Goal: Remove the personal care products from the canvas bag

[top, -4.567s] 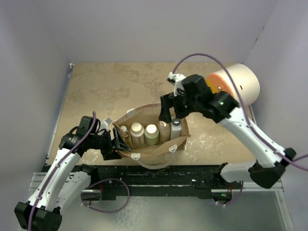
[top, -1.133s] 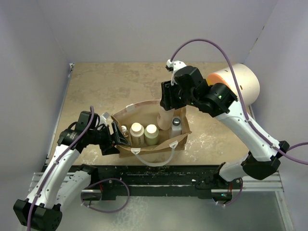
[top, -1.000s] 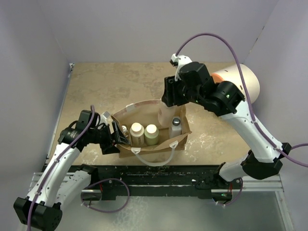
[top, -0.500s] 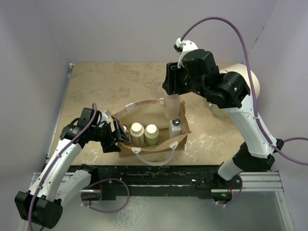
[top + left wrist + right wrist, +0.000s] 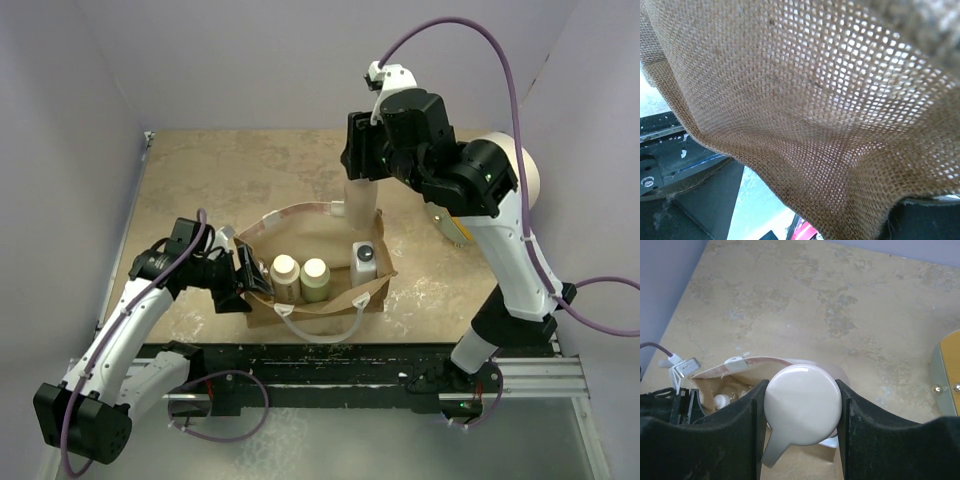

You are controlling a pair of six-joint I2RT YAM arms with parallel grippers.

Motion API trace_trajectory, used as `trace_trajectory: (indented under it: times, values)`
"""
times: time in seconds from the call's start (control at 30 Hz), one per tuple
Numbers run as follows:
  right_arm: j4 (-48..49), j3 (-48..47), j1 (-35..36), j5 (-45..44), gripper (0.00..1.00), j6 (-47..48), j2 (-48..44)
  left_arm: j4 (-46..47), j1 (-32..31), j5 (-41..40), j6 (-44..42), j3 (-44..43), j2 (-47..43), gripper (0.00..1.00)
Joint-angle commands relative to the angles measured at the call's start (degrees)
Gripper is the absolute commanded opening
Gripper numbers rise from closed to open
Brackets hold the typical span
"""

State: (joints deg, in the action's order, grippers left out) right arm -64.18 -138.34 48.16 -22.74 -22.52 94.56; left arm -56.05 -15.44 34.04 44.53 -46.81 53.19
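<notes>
I will next move my right gripper outward and toward the cylinder, then down to let go of the pump bottle (image 5: 360,205) on the tabletop past the bag, because that spot is bare.
My right gripper (image 5: 362,168) is shut on the round head of the tall beige pump bottle (image 5: 360,205) and holds it above the back rim of the canvas bag (image 5: 330,300). In the right wrist view the pump head (image 5: 802,410) sits between both fingers, with the bag rim (image 5: 740,365) below. In the bag stand a cream wide-capped bottle (image 5: 285,270), an olive-green cream-capped bottle (image 5: 315,272) and a white black-capped bottle (image 5: 364,258). A small white cap (image 5: 720,401) shows at the bag's left end. My left gripper (image 5: 243,285) is open at the bag's left rim; canvas weave (image 5: 815,100) fills its view.
The large white-orange-yellow cylinder (image 5: 525,170) lies at the right, behind my right arm; its yellow end (image 5: 947,370) shows in the right wrist view. Purple walls close in the tan tabletop (image 5: 230,180). A black rail (image 5: 320,360) runs along the near edge.
My right gripper has risen and moved back with the pump bottle, lifting it out of the bag. My left gripper has stayed open at the bag's left rim.
</notes>
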Motion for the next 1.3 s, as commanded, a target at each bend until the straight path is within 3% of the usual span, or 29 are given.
trace_trajectory:
  times: [0.0,0.13,0.5,0.9,1.27]
  values:
    - [8.8,-7.4,-1.3,-3.6,0.0,2.1,0.5,1.6,0.2,-2.9,-3.0,-2.0,1.6,0.8]
    - [8.9,-12.1,-2.9,-3.0,0.0,2.7,2.4,0.3,0.2,-3.6,-4.5,-2.7,2.3,0.8]
    - [13.3,-10.4,-14.1,2.7,0.0,3.8,3.4,-1.1,0.2,-4.8,-7.0,-3.9,4.4,0.8]
    - [31.2,9.2,-21.4,3.9,0.0,7.6,4.3,-3.4,0.1,-7.3,-9.4,-7.2,7.7,0.8]
    - [48.9,26.9,-27.4,7.2,0.0,2.1,7.5,-4.7,0.2,-9.7,-9.9,-9.3,10.8,0.8]
